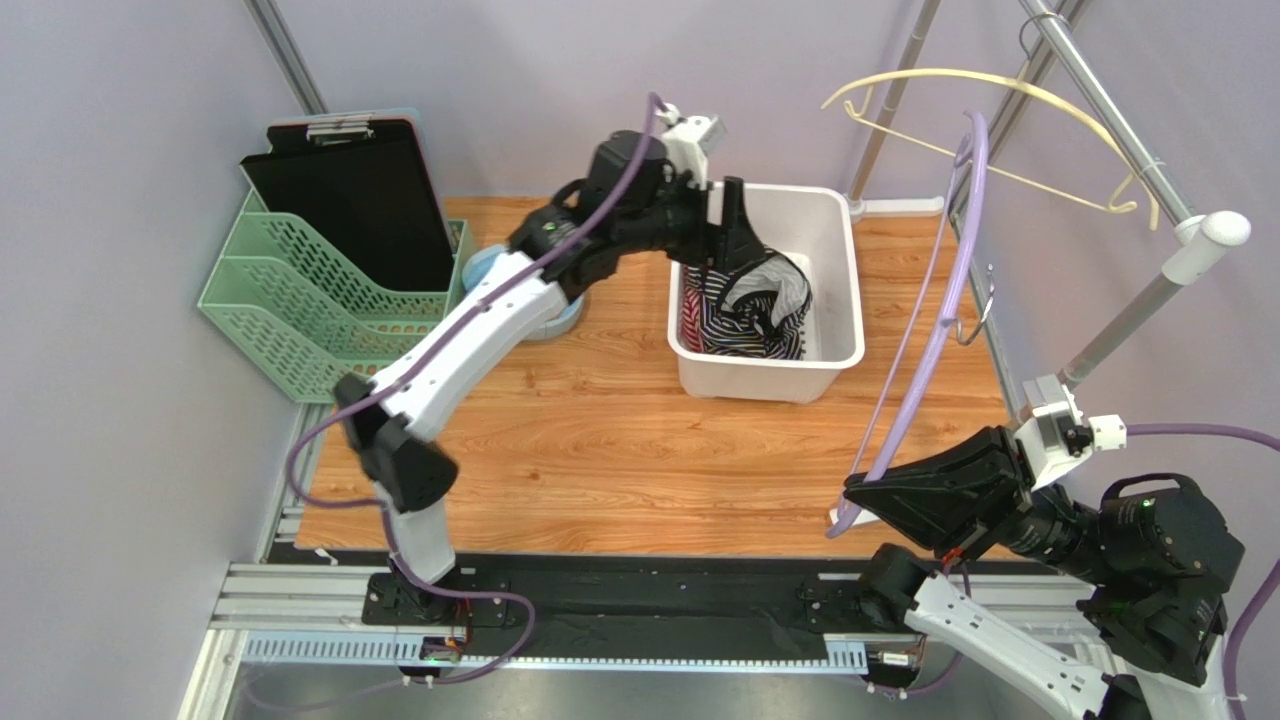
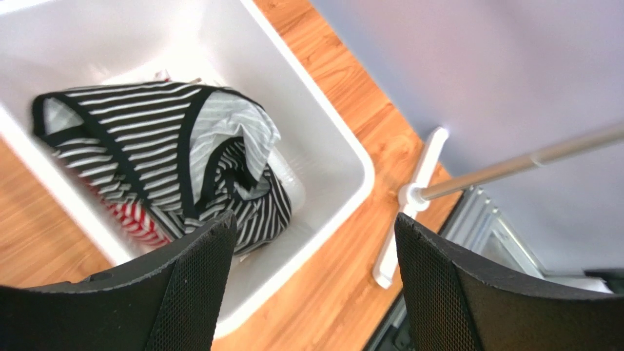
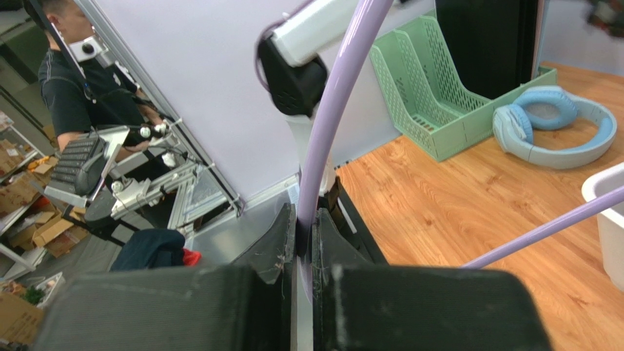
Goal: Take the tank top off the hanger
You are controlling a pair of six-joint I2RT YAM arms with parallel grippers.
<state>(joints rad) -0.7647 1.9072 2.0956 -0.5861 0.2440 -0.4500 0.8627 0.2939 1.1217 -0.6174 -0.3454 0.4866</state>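
Note:
The bare purple hanger (image 1: 899, 405) swings outward next and hooks on the metal rack's bar (image 1: 1098, 83), where the yellow hanger hangs. My right gripper then releases it, since the bar lies outward.
The black-and-white striped tank top (image 1: 759, 300) lies crumpled in the white bin (image 1: 842, 270), off any hanger. In the left wrist view the tank top (image 2: 161, 146) fills the near part of the bin (image 2: 344, 146). My left gripper (image 1: 732, 225) hangs over the bin's left side, open and empty (image 2: 315, 227), well above the cloth. My right gripper (image 1: 864, 503) is shut on the lower end of a bare purple hanger (image 1: 899, 405), held upright at the table's front right. The hanger's rod (image 3: 337, 95) runs up from between the closed fingers (image 3: 306, 219).
A red-striped garment (image 2: 135, 219) lies under the tank top in the bin. A yellow hanger (image 1: 992, 83) hangs on the metal rack (image 1: 1112, 113) at the right. A green file tray (image 1: 301, 293) with a black clipboard (image 1: 353, 195) stands at the left. Blue headphones (image 3: 556, 124) lie beside it.

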